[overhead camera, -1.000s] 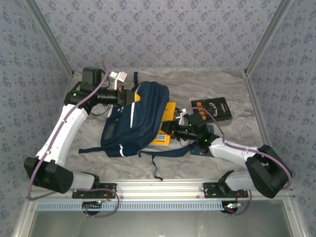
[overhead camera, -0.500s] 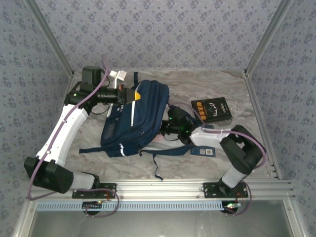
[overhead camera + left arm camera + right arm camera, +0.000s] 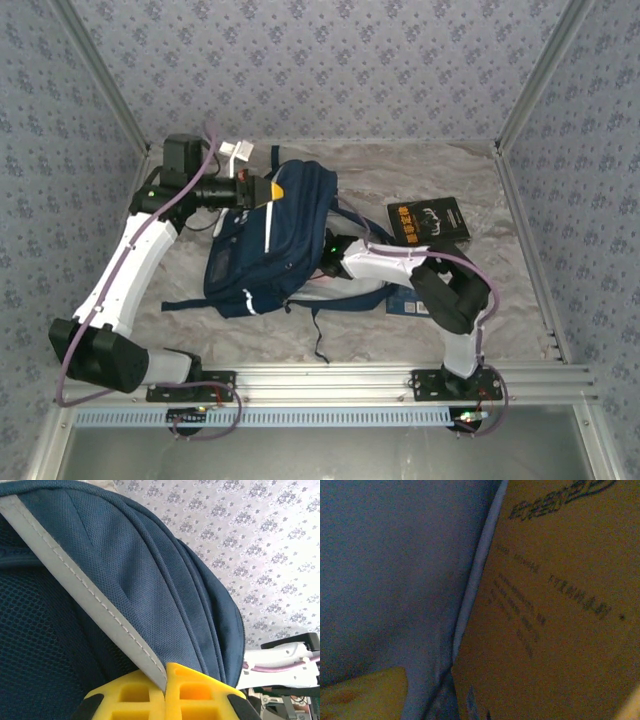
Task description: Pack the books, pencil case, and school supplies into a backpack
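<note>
The backpack's opening [image 3: 326,283] is below my left gripper, held open by the backpack's raised top edge. My left gripper needs to lower that edge toward the opening and let go of the fabric.
The navy backpack [image 3: 275,240] lies mid-table, and its fabric and grey stripe [image 3: 90,585] are close up in the left wrist view. My left gripper [image 3: 166,672] is shut on the backpack's top edge and holds it up [image 3: 268,192]. My right arm [image 3: 375,262] reaches into the bag's mouth from the right. In the dim right wrist view, my right gripper [image 3: 500,705] stands open, with a yellow fingertip [image 3: 365,695] far left. The orange book [image 3: 555,605] lies against the bag's blue lining [image 3: 395,570]. The pencil case and school supplies are out of view.
A black book with yellow lettering [image 3: 428,222] lies on the table to the right of the bag. A dark blue book [image 3: 408,301] sits partly under my right arm. Backpack straps [image 3: 315,335] trail toward the near rail. Patterned walls close in the table.
My right arm has pushed left into the backpack, carrying the orange book inside, and its jaws have opened. The left gripper has kept its grip and place.
</note>
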Action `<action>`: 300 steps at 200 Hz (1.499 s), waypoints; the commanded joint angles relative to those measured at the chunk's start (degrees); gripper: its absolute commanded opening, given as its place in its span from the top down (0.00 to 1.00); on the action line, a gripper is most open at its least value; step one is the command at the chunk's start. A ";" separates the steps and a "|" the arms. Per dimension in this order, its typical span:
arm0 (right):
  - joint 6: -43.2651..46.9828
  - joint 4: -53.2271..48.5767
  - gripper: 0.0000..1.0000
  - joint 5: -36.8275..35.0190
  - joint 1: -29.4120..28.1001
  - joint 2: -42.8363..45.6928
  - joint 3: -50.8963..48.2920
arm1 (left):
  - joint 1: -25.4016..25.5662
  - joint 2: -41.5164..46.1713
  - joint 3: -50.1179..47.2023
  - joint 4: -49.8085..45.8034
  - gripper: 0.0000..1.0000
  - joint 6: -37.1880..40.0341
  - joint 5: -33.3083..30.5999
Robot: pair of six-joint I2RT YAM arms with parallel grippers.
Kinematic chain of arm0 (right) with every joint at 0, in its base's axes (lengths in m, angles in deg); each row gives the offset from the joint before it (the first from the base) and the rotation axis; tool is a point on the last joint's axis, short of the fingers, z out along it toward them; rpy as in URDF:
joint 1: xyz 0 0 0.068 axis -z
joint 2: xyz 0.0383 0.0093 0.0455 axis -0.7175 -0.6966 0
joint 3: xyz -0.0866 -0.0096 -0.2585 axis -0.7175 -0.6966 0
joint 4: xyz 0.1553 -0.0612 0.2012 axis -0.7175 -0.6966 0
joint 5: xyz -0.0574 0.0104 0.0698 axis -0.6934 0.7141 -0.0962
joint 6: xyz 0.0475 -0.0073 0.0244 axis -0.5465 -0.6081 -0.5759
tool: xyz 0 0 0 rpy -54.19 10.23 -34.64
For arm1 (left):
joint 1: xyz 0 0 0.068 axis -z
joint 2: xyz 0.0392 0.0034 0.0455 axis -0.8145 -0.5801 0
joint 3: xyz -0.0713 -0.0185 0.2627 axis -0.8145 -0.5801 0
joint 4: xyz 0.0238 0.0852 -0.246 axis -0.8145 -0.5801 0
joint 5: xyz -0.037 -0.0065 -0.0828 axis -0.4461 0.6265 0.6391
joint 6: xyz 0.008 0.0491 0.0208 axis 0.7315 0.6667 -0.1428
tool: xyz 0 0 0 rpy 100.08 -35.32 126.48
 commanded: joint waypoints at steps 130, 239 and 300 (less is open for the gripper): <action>10.03 -19.58 0.16 -17.72 6.65 27.62 -17.87 | -3.54 9.60 0.76 -7.41 1.00 11.70 -25.45; 13.89 -36.19 0.13 -30.14 23.17 50.48 -33.18 | 2.52 -0.31 0.10 -17.70 1.00 17.64 -56.98; 8.90 -36.29 0.11 -31.21 37.13 37.25 -35.11 | 6.80 -4.38 -1.42 -17.89 0.66 16.29 -56.99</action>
